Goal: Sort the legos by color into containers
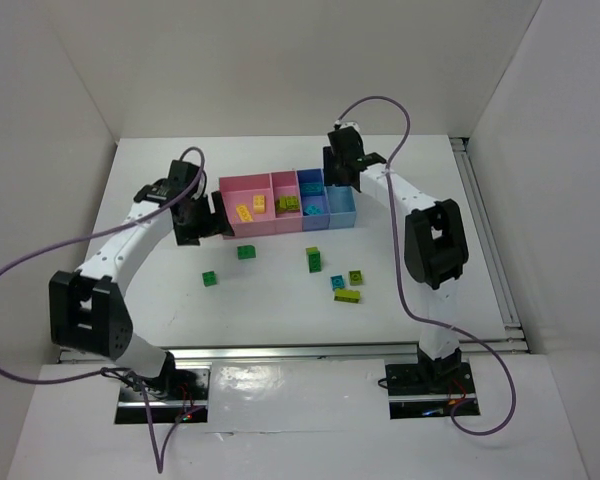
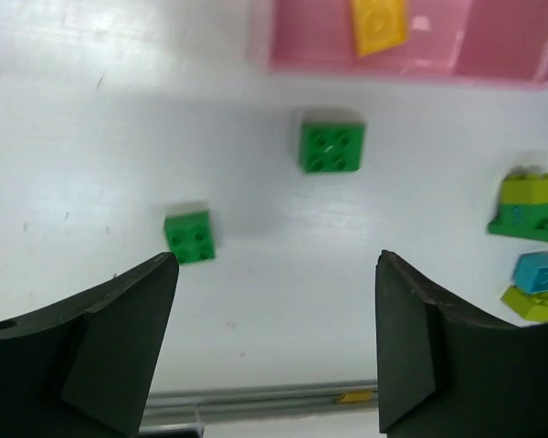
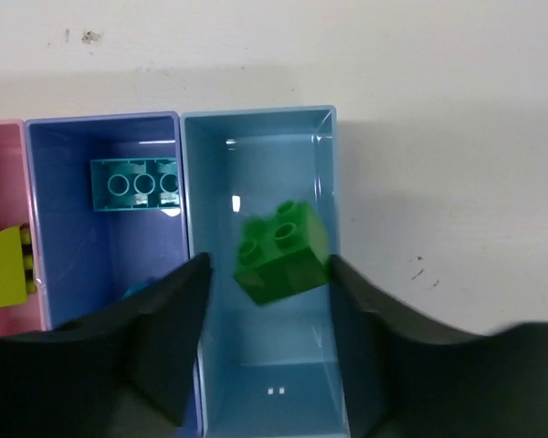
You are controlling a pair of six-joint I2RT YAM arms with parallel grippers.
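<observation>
My left gripper is going to move back and down next onto the dark green lego farther from the pink (image 1: 209, 279) (image 2: 191, 238) bin, because that lego still lies loose on the table.
The containers are a joined row: two pink bins (image 1: 242, 190), a blue-violet bin (image 1: 311, 178) and a light blue bin (image 1: 341, 210). My right gripper (image 3: 269, 278) hangs open over the light blue bin (image 3: 274, 383). A dark green lego (image 3: 281, 251) is tilted and blurred between its fingers, with a gap on its left side. My left gripper (image 2: 277, 274) is open and empty above the table, near two green legos (image 2: 332, 147) (image 2: 189, 236). A yellow lego (image 2: 378, 23) lies in a pink bin.
A cyan lego (image 3: 135, 183) lies in the blue-violet bin (image 3: 100, 237), and a lime one (image 3: 7, 266) in the pink bin beside it. Loose on the table: a lime-on-green stack (image 1: 313, 259), a cyan lego (image 1: 337, 283) and lime legos (image 1: 346, 295). White walls enclose the table.
</observation>
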